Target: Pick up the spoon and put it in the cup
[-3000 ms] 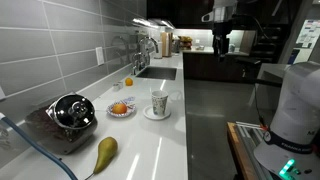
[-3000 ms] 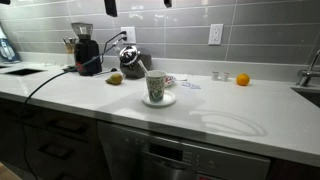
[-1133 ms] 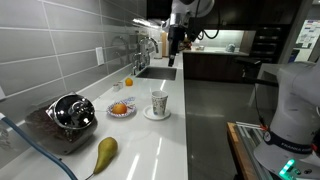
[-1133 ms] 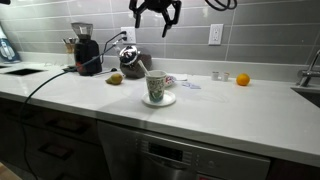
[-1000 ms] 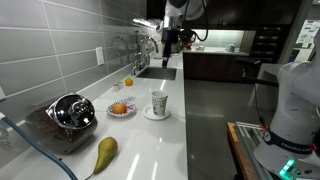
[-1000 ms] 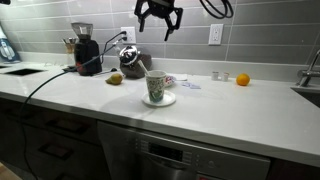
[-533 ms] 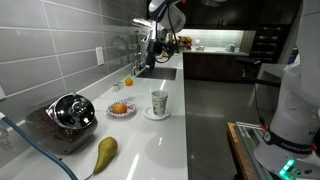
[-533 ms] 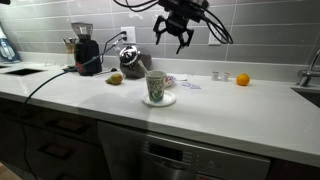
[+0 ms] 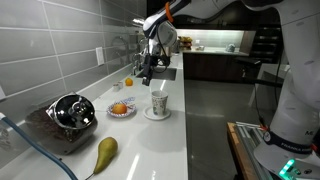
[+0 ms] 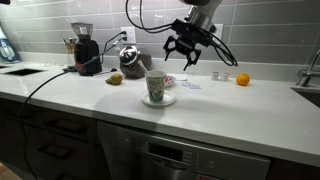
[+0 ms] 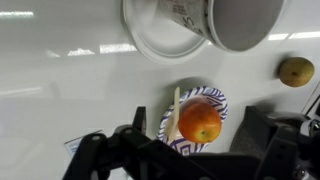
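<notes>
My gripper moves closer to the orange fruit (image 11: 200,120) next, and then it goes down to the end of the spoon nearest the saucer.
The tall white cup (image 9: 159,103) stands on a white saucer (image 9: 148,115) on the counter, and it shows in both exterior views (image 10: 155,86). In the wrist view the cup (image 11: 240,20) and saucer (image 11: 150,35) are at the top. Below them, the thin pale spoon (image 11: 176,110) rests along the edge of a small patterned dish (image 11: 190,148) that holds an orange fruit (image 11: 200,120). My gripper (image 11: 197,121) is open and empty, hanging above the dish with its jaws on either side of it. In the exterior views the gripper (image 9: 148,68) (image 10: 188,53) is above the counter, beyond the cup.
A pear (image 9: 104,152) lies near the counter's end by a black appliance (image 9: 70,110). A loose orange (image 10: 242,79) sits near the tiled wall, toward the sink (image 9: 158,72). A coffee grinder (image 10: 87,50) stands at the back. The counter's front edge drops off.
The arm has swung in from high up and come down toward the counter, so the open gripper now hangs over the dish beside the cup. Nothing on the counter has moved.
</notes>
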Tool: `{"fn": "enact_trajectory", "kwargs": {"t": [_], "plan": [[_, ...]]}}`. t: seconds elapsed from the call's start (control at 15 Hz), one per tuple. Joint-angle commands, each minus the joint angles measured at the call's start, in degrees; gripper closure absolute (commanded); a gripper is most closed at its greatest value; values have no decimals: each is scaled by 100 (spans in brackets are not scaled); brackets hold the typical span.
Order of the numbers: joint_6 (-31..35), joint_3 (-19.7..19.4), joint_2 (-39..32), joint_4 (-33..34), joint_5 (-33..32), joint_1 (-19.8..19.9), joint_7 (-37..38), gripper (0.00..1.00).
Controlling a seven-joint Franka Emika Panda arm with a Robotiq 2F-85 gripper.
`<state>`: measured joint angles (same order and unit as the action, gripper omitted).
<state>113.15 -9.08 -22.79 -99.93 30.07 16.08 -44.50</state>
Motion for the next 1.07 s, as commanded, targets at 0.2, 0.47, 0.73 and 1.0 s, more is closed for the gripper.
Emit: {"fn": "enact_trajectory", "kwargs": {"t": [0.2,0.47,0.73,1.0], "plan": [[-74,252,-152,64,-79,248,95,0],[-142,322,-242,144,54,299,-14,0],[-381,575,-542,292,365,432,-66,0],[-291,698,-818,447,697,515,-50,7]]}}
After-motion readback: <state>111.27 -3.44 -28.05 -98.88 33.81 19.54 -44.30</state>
